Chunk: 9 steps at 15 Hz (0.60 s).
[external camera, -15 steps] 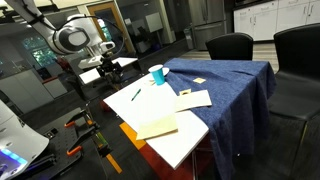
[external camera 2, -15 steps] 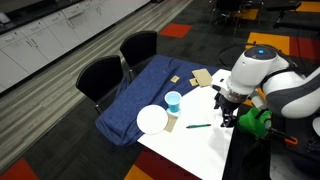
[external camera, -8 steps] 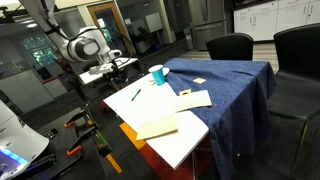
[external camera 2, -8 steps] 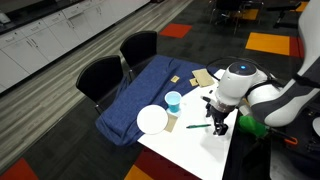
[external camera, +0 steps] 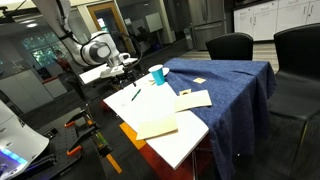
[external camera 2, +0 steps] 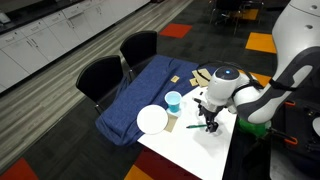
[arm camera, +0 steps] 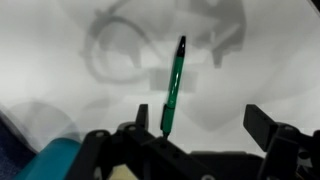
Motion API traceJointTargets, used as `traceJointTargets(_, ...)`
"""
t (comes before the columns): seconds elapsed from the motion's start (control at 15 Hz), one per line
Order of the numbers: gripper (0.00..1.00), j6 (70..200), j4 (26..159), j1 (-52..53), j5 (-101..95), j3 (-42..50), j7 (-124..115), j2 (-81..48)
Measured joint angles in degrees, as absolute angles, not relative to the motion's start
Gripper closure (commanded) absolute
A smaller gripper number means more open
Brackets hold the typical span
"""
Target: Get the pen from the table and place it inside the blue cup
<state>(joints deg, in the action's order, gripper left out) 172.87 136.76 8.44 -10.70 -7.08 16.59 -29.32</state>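
The pen is nearer one finger, so next I will lower my gripper and move it slightly to the left in the wrist view, onto the pen's green body [external camera: 136,96] [arm camera: 173,93].
The pen [arm camera: 172,90] is thin and dark green and lies flat on the white table [external camera 2: 190,155]; it shows in both exterior views [external camera: 136,94] [external camera 2: 197,126]. My gripper [arm camera: 200,120] is open and empty just above it, with the pen's near end close to one finger [arm camera: 140,125]. In exterior view 2 the gripper [external camera: 126,67] [external camera 2: 209,118] hangs over the white tabletop by the pen, in from the edge. The blue cup [external camera: 158,74] [external camera 2: 173,100] stands upright beside the blue cloth, a short way from the pen. Its cyan wall shows at the wrist view's lower left [arm camera: 58,158].
A white plate [external camera 2: 152,120] lies next to the cup. Tan papers [external camera: 155,125] [external camera: 195,98] lie on the table. Dark blue cloth [external camera: 225,85] drapes the far part. Two black chairs [external camera 2: 100,75] [external camera 2: 140,47] stand behind it.
The arm has shifted a little sideways and come down over the pen. The pen, cup and papers have not moved.
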Motion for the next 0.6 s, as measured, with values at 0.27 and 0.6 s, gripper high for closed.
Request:
traceJointTargets(0.27,0.17,172.80,133.82,9.81,-11.02,-5.41,16.53,-32.58)
traceJointTargets(0.6,0.16,172.78,130.95,11.06,-11.03,-4.13,16.49,-35.91)
